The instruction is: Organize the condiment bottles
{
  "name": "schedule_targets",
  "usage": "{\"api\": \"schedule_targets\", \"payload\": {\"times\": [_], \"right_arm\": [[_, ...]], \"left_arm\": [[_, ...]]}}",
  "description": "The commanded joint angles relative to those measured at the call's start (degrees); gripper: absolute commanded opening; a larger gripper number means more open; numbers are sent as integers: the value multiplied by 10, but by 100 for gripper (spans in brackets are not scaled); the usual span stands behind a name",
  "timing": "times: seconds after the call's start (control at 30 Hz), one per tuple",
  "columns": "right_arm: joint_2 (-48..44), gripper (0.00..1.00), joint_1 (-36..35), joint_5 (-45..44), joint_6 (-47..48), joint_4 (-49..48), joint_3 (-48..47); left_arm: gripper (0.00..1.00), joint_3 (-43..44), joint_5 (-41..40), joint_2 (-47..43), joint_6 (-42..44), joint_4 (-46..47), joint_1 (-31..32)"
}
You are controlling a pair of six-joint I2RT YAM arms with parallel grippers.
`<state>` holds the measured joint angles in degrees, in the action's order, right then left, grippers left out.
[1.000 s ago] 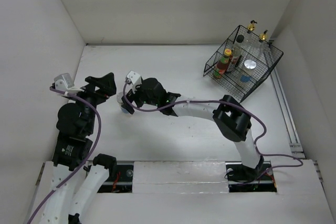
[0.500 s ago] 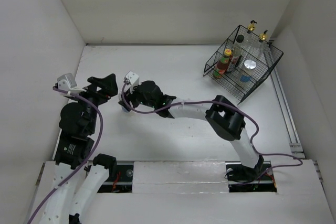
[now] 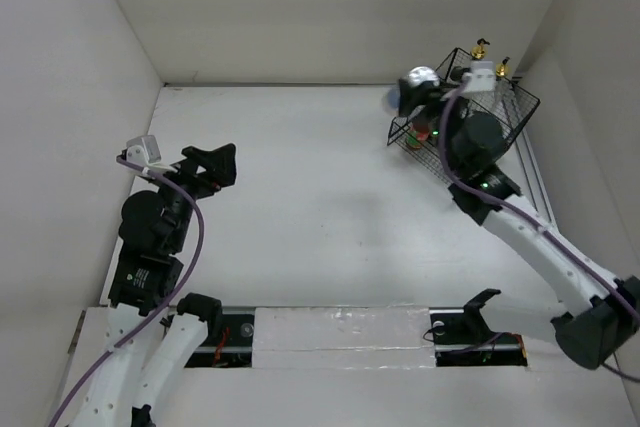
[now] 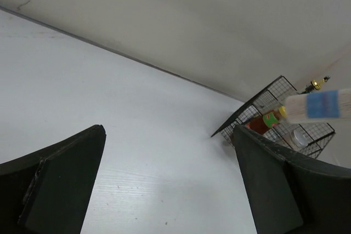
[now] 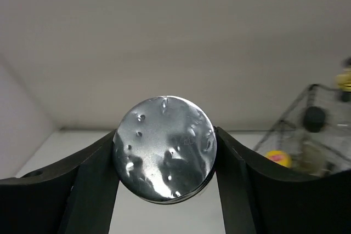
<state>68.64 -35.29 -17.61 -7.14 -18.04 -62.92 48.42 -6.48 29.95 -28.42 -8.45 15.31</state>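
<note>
The basket's near row [image 3: 437,157] is below the robot's right gripper and to its right in the top view, so the gripper will swing there, tip the slanted white bottle upright and lower it.
My right gripper [image 3: 415,87] is shut on a short white bottle [image 3: 419,79] with a blue label and holds it in the air at the left edge of the black wire basket [image 3: 522,119]. Its silver cap [image 5: 164,149] fills the right wrist view between my fingers. In the basket stand two gold-pourer bottles [image 3: 479,48], the yellow-capped bottle [image 5: 278,158] and the black-capped bottle [image 5: 314,118]. The left wrist view shows the held bottle [image 4: 321,105] above the basket and a second silver cap [image 4: 300,135] inside it. My left gripper [image 3: 215,165] is open and empty, far left.
The basket sits tilted in the back right corner, close to the back and right walls. White walls enclose the table on three sides. My right arm [image 3: 520,237] stretches along the right side toward the basket.
My right arm swung from the left-centre of the table to the back right, carrying the short white bottle up to the basket. The left gripper shifted slightly right.
</note>
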Motion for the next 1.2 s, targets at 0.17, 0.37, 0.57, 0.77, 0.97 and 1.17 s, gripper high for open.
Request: {"api": "schedule_targets", "payload": {"times": [0.17, 0.37, 0.57, 0.77, 0.97, 1.17], "right_arm": [[-66, 55, 161, -31, -7, 66, 49], [-78, 54, 237, 20, -36, 93, 54], [-68, 54, 268, 5, -60, 106, 87], [-36, 54, 279, -19, -76, 66, 113], [-18, 54, 284, -27, -76, 43, 124], [11, 55, 278, -44, -82, 31, 134]], "left_arm": [[100, -1, 57, 25, 10, 44, 2], [100, -1, 57, 30, 10, 44, 2], [100, -1, 68, 41, 10, 44, 2], [100, -1, 74, 47, 10, 49, 2], [100, -1, 74, 47, 10, 49, 2], [100, -1, 74, 47, 10, 49, 2]]}}
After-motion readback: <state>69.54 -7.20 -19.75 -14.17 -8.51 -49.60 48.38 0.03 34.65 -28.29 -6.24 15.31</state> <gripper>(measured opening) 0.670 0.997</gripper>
